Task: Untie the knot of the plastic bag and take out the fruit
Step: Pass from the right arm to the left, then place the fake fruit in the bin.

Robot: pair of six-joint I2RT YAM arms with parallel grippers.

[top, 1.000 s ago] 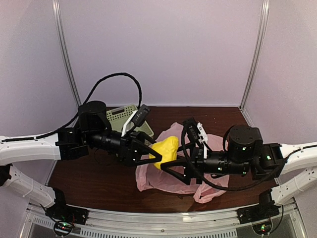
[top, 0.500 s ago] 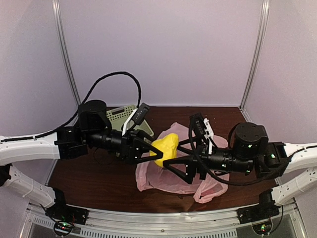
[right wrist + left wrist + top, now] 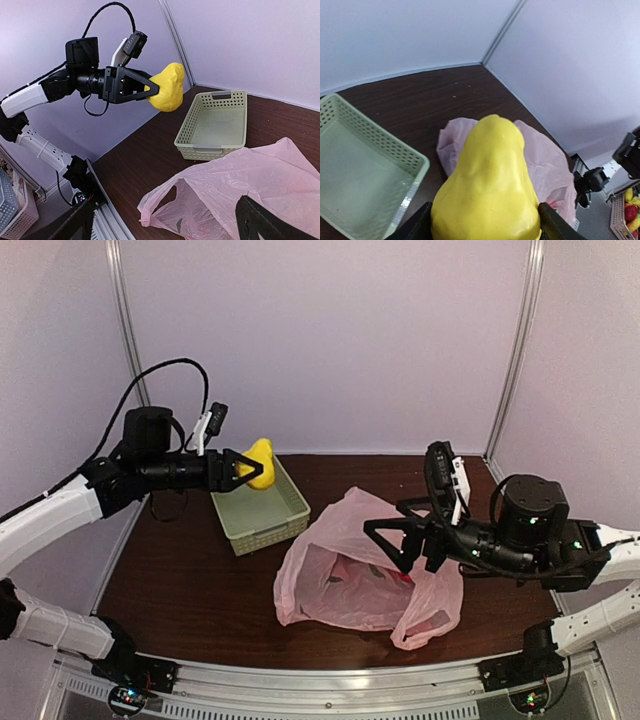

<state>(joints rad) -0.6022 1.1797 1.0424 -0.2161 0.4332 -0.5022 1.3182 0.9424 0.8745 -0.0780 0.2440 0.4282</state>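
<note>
My left gripper should tilt down next, lower the fruit into the green basket's near end (image 3: 254, 521) (image 3: 372, 207) and let go of it there, because the basket is open and empty.
My left gripper (image 3: 243, 468) is shut on a yellow pear-shaped fruit (image 3: 259, 461) and holds it in the air over the pale green basket (image 3: 262, 510). The fruit fills the left wrist view (image 3: 489, 185) and also shows in the right wrist view (image 3: 167, 93). The pink plastic bag (image 3: 350, 575) lies crumpled on the table with its mouth open, and red fruit (image 3: 352, 574) shows dimly inside. My right gripper (image 3: 392, 546) is open and empty, just above the bag's right side. The bag also shows in the right wrist view (image 3: 260, 175) and the left wrist view (image 3: 545, 155).
The green basket (image 3: 215, 125) is empty and stands at the back left of the brown table. Pale walls with metal posts (image 3: 127, 350) close in the back and sides. A metal rail (image 3: 330, 702) runs along the near edge.
My left arm has carried the yellow fruit from above the bag, back and to the left, to over the basket. My right gripper has drawn back to the right.
</note>
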